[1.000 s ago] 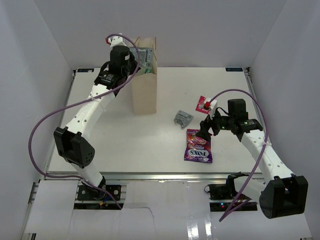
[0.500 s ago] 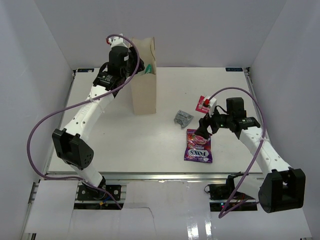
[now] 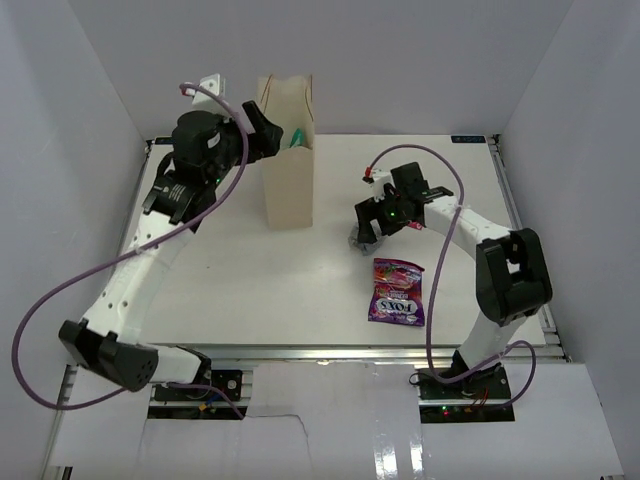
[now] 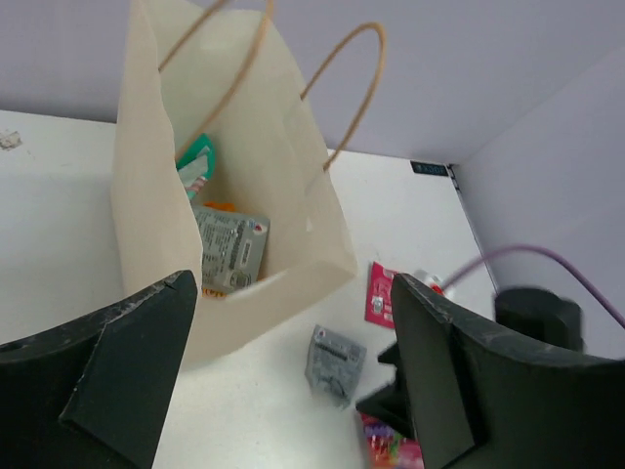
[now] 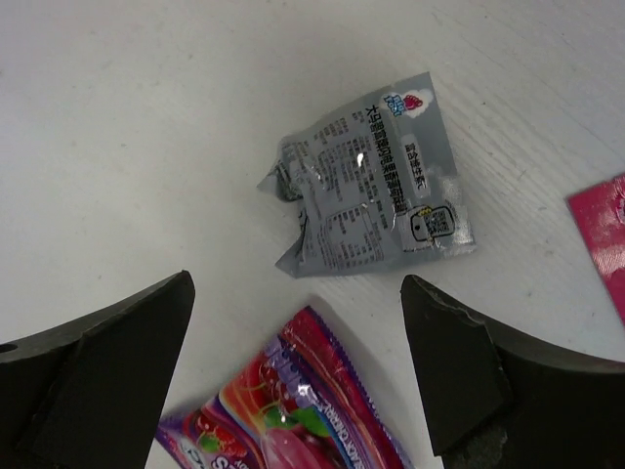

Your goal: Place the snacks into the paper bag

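Note:
I will lower my right gripper next onto the crumpled edge of the silver-grey packet (image 3: 358, 243) (image 5: 301, 200) by the purple-pink one, because the packet's folds bunch up there and the rest of the packet lies flat.
The tall cream paper bag (image 3: 288, 185) stands upright at the back left. In the left wrist view a teal-and-white packet (image 4: 198, 164), a silver-grey packet (image 4: 230, 248) and a bit of orange packet (image 4: 218, 207) lie inside the paper bag (image 4: 156, 234). My left gripper (image 3: 268, 132) is open and empty beside the bag's mouth. My right gripper (image 3: 368, 224) hangs open just above another silver-grey packet (image 5: 376, 191) on the table, touching nothing. A purple-pink packet (image 3: 398, 292) lies nearer the front. A pink-red packet (image 5: 607, 244) lies to the right of the silver one.
The bag's thin handles (image 4: 342, 88) rise above its mouth. White walls enclose the table (image 3: 220, 260) on three sides. A purple cable (image 3: 420, 160) loops over the right arm.
The left gripper opened and let its packet drop into the bag, then pulled back to the left. The right arm swung left from the purple-pink packet to above the silver-grey one.

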### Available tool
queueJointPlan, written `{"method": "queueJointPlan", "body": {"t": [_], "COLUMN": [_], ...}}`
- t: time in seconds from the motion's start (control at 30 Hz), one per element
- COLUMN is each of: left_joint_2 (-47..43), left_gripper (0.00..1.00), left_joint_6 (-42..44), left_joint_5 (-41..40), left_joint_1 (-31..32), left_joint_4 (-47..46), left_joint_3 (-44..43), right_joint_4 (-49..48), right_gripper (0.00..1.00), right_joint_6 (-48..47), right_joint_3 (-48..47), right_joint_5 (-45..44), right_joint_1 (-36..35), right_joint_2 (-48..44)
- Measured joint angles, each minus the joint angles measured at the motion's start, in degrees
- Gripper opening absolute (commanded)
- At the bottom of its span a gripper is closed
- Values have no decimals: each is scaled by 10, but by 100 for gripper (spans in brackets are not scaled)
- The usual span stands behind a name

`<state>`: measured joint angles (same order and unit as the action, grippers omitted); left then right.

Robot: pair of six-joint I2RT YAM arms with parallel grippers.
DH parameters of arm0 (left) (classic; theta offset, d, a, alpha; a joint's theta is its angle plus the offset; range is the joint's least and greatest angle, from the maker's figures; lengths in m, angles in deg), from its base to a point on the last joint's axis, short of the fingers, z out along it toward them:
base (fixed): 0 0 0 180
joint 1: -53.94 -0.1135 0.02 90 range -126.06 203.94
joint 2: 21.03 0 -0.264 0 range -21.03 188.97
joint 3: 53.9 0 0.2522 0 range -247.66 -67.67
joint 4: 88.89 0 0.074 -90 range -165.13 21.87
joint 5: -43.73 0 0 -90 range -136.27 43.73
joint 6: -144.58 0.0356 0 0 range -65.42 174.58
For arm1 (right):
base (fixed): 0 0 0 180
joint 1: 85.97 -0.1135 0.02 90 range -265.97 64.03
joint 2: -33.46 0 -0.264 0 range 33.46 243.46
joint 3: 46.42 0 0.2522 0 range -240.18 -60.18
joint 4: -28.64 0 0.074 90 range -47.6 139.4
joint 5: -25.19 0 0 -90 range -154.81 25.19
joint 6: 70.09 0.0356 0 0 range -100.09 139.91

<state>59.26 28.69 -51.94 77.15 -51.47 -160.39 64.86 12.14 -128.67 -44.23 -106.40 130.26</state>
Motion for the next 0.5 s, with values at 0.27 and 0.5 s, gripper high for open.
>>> {"method": "queueJointPlan", "body": {"t": [0.27,0.5], "left_joint_2": [-244,-386], "left_gripper": [95,95], "left_joint_6": [4,-47], "left_joint_5": [40,57], "left_joint_1": [0,0], "left_joint_4": [-10,3], "left_joint_3": [225,381], "right_joint_4": [34,37], "right_gripper": [90,77], "right_joint_6": [-54,-142], "right_joint_3": [-64,-64], "right_joint_5": [-69,-59], "right_joint_1": [-42,-45], "right_joint_2": [94,100]}}
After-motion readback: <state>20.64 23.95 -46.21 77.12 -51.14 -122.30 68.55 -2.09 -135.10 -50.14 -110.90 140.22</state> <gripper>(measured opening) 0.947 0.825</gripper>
